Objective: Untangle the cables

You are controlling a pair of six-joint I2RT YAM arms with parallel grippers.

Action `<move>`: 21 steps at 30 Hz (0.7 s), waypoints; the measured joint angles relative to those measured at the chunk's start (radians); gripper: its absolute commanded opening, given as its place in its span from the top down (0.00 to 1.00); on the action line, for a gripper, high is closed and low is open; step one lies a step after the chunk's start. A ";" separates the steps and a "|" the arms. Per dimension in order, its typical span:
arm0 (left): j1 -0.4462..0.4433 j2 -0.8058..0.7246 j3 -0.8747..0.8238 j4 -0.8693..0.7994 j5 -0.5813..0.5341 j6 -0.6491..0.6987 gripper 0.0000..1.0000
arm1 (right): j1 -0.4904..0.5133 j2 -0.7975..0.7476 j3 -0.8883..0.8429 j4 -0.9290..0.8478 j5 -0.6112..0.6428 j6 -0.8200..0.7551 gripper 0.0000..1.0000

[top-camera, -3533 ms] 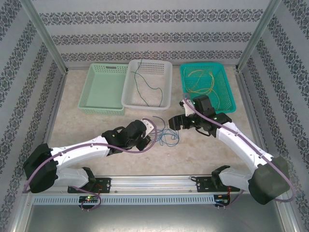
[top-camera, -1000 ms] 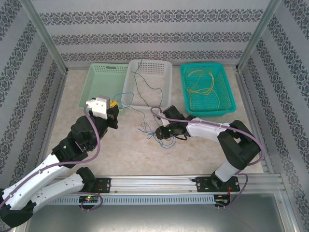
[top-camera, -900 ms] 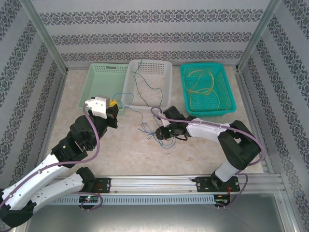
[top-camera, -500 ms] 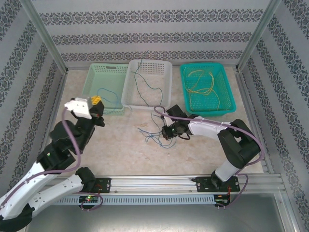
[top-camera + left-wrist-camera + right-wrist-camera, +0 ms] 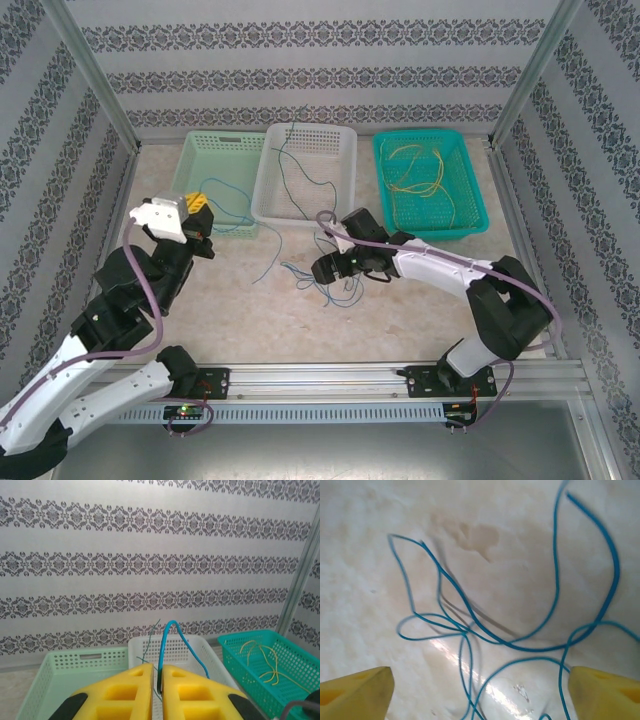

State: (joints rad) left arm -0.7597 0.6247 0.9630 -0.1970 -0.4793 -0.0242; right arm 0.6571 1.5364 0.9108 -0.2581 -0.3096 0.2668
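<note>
My left gripper should next move outward over the light green basket and let go of the thin blue cable from above it, because that basket is still empty.
My left gripper is raised above the table's left side, shut on one blue cable. That cable loops above the yellow fingers and trails down to the table. The remaining blue cables lie in a loose tangle on the table centre. My right gripper hovers low over them, open, with the strands lying between its wide-spread fingertips. Green cables rest in the white basket, and yellow cables in the teal basket.
Three baskets line the back: light green, white and teal. Patterned walls and metal posts enclose the table. The arm bases sit on the rail at the near edge.
My left arm has swung up and back to the left with a blue cable, drawing it out of the tangle. The right gripper has shifted slightly left over the remaining pile.
</note>
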 measured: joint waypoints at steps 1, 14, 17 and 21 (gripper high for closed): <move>0.003 0.008 0.003 -0.002 0.004 0.002 0.88 | 0.000 -0.012 0.012 0.000 -0.007 0.001 0.08; 0.060 0.098 0.033 -0.005 0.057 0.002 0.87 | 0.000 -0.106 0.165 0.037 -0.067 0.015 0.08; 0.122 0.137 0.055 -0.006 0.092 0.002 0.87 | 0.000 -0.095 0.186 0.047 -0.073 0.016 0.09; 0.242 0.214 0.100 -0.012 0.164 0.002 0.87 | 0.000 -0.084 0.187 0.050 -0.074 0.017 0.09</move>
State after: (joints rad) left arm -0.5175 0.8387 1.0626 -0.2092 -0.3149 -0.0223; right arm 0.6571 1.4525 1.0977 -0.2085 -0.3832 0.2836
